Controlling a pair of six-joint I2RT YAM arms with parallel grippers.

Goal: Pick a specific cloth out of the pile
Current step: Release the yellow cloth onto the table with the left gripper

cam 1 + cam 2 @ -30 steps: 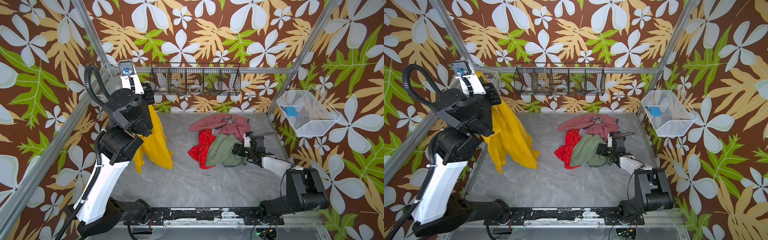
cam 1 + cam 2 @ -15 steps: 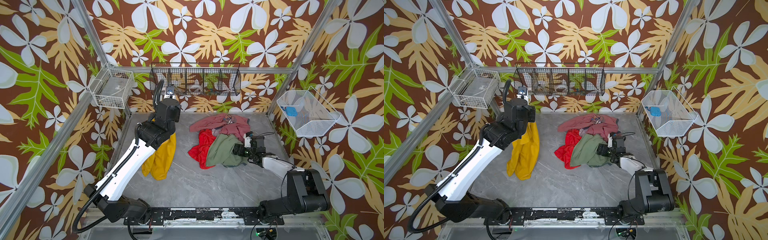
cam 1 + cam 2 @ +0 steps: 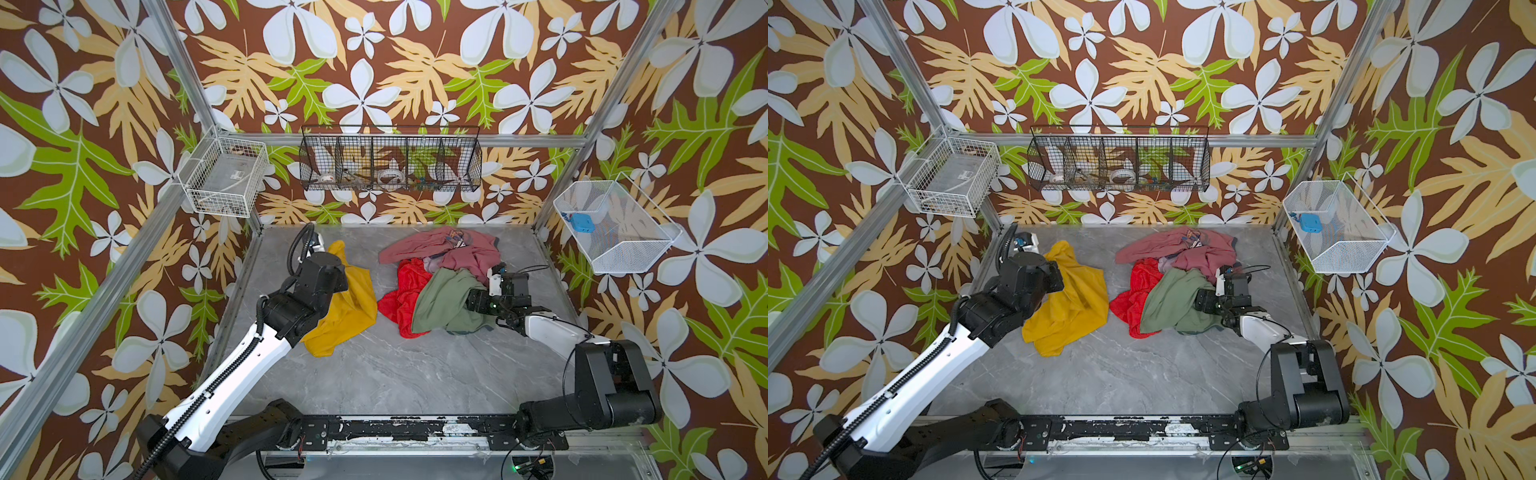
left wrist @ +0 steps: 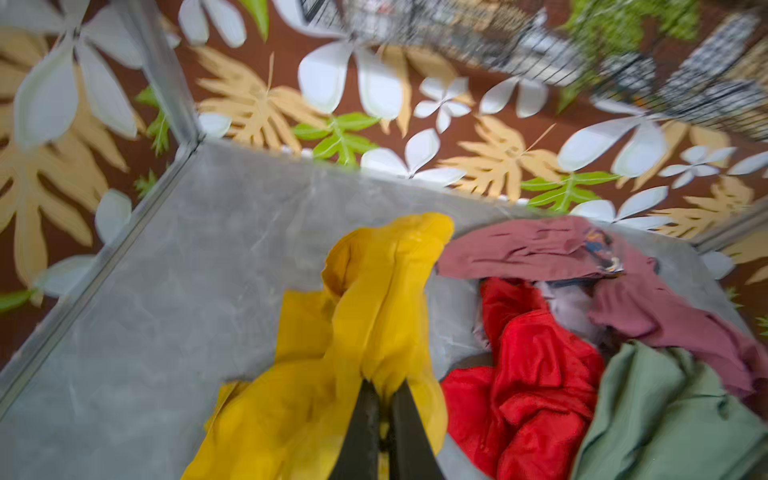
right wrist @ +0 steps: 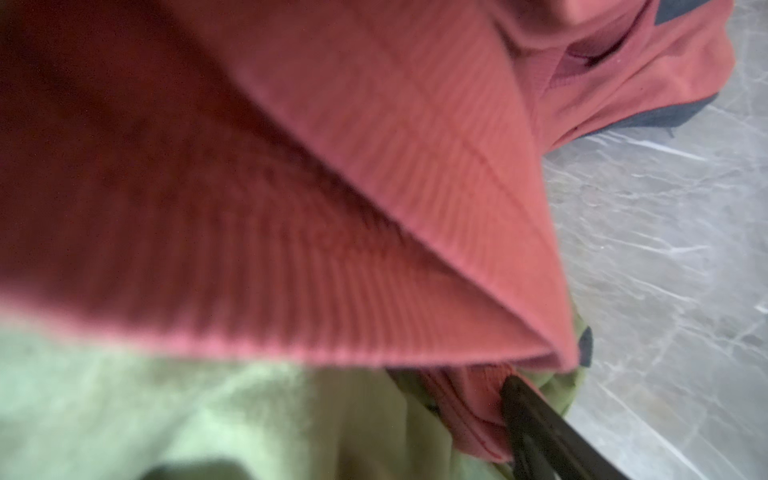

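The mustard-yellow cloth [image 3: 349,307] already lies apart from the pile, so my left gripper moves back and down over the cloth's near part next and releases the fold.
The mustard-yellow cloth [image 3: 349,307] [image 3: 1073,301] hangs crumpled over the grey table [image 3: 395,365], left of the pile [image 3: 440,282] and touching its red cloth. My left gripper [image 4: 384,392] is shut on a fold of the cloth [image 4: 374,291], well above the table; in both top views its wrist hides the jaws. The pile holds a dusty pink garment [image 3: 440,249], a bright red cloth [image 3: 401,291] and a sage-green cloth [image 3: 444,301]. My right gripper [image 3: 476,297] is pushed into the pile's right side, jaws wide. One finger [image 5: 536,419] shows against pink and green fabric; the other is buried.
A black wire basket [image 3: 390,160] hangs on the back wall. A white wire basket [image 3: 226,178] sits at the left post. Another white basket [image 3: 611,226] on the right holds a blue object [image 3: 579,222]. The arms' rail [image 3: 395,428] runs along the front edge.
My left arm has swung down from high at the left. The yellow cloth, hanging in the air before, now hangs lower. The right arm has not moved.
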